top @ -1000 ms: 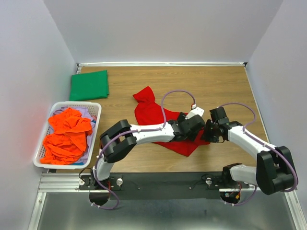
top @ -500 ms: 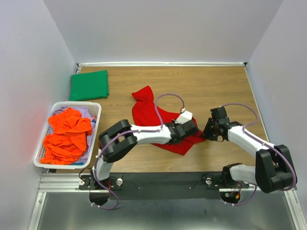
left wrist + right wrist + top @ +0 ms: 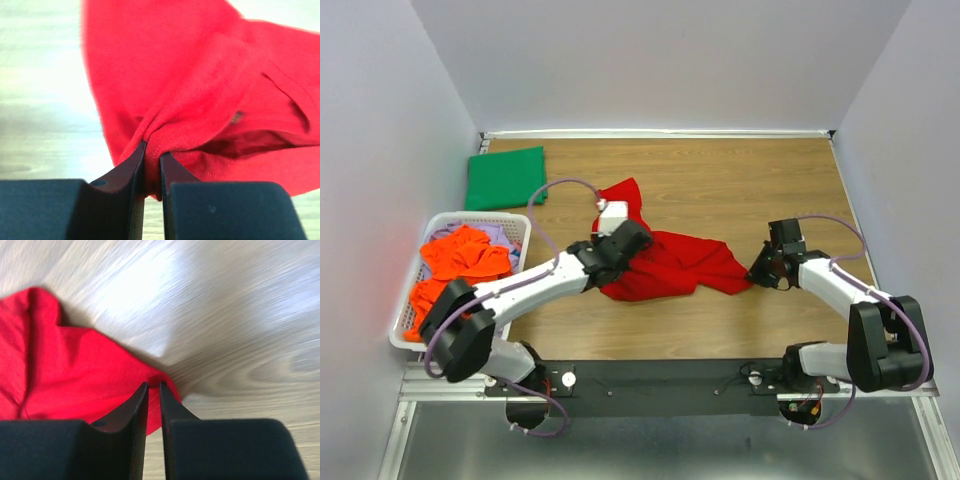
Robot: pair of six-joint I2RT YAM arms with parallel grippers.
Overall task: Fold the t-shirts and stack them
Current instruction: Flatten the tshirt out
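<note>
Open wood is to my left gripper's left in the top view. I need to pull its bunched red t-shirt fold toward the basket next and release it.
A red t-shirt (image 3: 670, 262) lies crumpled and stretched sideways across the middle of the table. My left gripper (image 3: 628, 250) is shut on a bunched fold at its left side; in the left wrist view red cloth (image 3: 200, 100) is pinched between the jaws of that gripper (image 3: 152, 152). My right gripper (image 3: 757, 273) is shut on the shirt's right corner, where red hem (image 3: 75, 375) sits between the jaws of the right gripper (image 3: 154, 386). A folded dark green t-shirt (image 3: 507, 177) lies at the back left. Orange t-shirts (image 3: 460, 275) over lavender cloth (image 3: 503, 235) fill the basket.
A white slatted basket (image 3: 516, 219) stands at the left edge of the table. Grey walls close in the back and both sides. Bare wood (image 3: 750, 180) stretches behind and to the right of the red shirt.
My left gripper closed on the red shirt and pulled it left, away from the right gripper. The right gripper closed on the opposite corner. The shirt now spreads out between them.
</note>
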